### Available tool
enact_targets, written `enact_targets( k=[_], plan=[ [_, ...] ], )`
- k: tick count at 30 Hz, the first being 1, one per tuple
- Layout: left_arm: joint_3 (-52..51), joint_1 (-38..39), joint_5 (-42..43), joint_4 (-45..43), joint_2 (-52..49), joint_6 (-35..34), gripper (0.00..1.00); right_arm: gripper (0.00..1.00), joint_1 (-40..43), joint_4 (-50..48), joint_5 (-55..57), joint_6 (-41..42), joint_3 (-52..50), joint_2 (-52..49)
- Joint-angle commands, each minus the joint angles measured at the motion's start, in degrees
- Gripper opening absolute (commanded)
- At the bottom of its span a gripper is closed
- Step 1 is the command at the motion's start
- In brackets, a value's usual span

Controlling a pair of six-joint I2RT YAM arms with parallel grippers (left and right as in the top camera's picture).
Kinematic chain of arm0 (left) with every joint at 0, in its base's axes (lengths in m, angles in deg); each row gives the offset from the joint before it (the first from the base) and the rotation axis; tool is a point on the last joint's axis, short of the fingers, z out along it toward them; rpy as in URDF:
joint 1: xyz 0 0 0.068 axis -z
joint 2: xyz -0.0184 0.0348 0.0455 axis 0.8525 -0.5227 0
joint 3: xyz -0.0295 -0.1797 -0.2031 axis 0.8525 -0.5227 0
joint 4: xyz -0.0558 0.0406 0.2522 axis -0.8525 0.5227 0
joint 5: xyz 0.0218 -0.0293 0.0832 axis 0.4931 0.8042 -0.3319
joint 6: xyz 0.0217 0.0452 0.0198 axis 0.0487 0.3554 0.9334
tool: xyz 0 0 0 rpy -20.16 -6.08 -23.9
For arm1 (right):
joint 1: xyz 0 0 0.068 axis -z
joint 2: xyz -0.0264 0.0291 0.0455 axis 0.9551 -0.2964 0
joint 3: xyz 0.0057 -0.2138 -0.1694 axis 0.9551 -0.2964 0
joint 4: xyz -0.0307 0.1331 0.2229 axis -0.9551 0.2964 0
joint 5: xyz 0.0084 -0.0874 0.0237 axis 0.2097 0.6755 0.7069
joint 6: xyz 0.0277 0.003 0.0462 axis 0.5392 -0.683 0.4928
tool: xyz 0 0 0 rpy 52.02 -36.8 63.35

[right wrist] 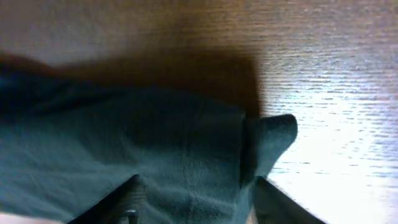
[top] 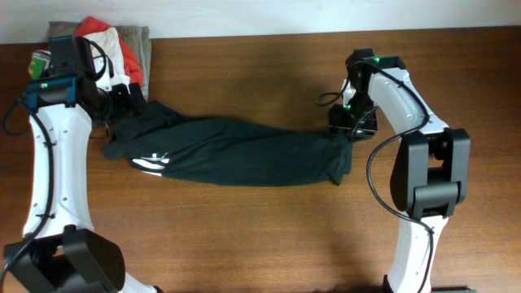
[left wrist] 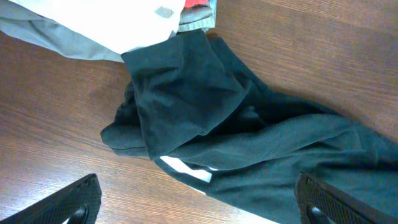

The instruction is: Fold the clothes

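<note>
The shirt's crumpled end by the pile is still ungripped, so my left gripper will go back and down to close on its near corner beside the white lettering.
The black shirt [top: 236, 150] lies stretched left to right across the middle of the wooden table, crumpled, with a white patch of lettering [top: 151, 163] near its left end. My left gripper [top: 124, 101] is open above the shirt's left end; in the left wrist view its fingers [left wrist: 199, 193] straddle the shirt [left wrist: 205, 106] without touching it. My right gripper [top: 352, 124] is at the shirt's right end. In the right wrist view its fingers [right wrist: 202, 202] hold a bunch of the dark fabric [right wrist: 143, 143] between them.
A pile of folded garments [top: 130, 45], red, white and olive-grey, sits at the back left corner, touching the shirt's left end. The white garment [left wrist: 124, 18] and a grey one [left wrist: 56, 37] show in the left wrist view. The table's far edge [top: 260, 32] runs behind.
</note>
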Motion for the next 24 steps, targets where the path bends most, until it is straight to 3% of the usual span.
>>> enact_targets(
  k=[1,3,4,5,7,11,15,19,21,24],
  plan=[
    [-0.8,0.1,-0.4,0.0,-0.4,-0.3,0.99,0.48,-0.5,-1.2,-0.9,0.2,-2.3,0.2],
    [-0.8,0.1,-0.4,0.0,-0.4,-0.3,0.99,0.28,-0.5,-2.1,-0.9,0.2,-3.3,0.2],
    [-0.8,0.1,-0.4,0.0,-0.4,-0.3,0.99,0.07,-0.5,-2.5,-0.9,0.2,-3.3,0.2],
    [-0.8,0.1,-0.3,0.0,-0.4,-0.3,0.99,0.04,-0.3,-3.0,-0.8,0.9,-3.0,0.2],
    [-0.8,0.1,-0.3,0.0,-0.4,-0.3,0.99,0.04,0.2,-1.1,0.2,0.9,0.2,0.6],
    [-0.8,0.1,-0.3,0.5,-0.4,-0.3,0.99,0.04,3.4,13.0,7.5,1.1,19.4,3.5],
    [-0.8,0.1,1.6,3.6,-0.4,-0.3,0.99,0.04,8.3,25.7,7.8,1.0,36.2,3.5],
    [-5.7,1.1,11.8,5.2,-0.4,1.9,0.99,0.04,12.8,26.3,7.7,2.2,39.4,4.9],
    [-13.8,4.0,16.4,2.1,-0.4,2.1,0.92,0.04,13.9,26.3,6.3,2.3,39.4,4.9],
    [-20.8,7.3,18.8,-2.6,-0.4,2.0,0.91,0.04,13.9,26.3,6.3,2.3,39.4,4.9]
  ],
)
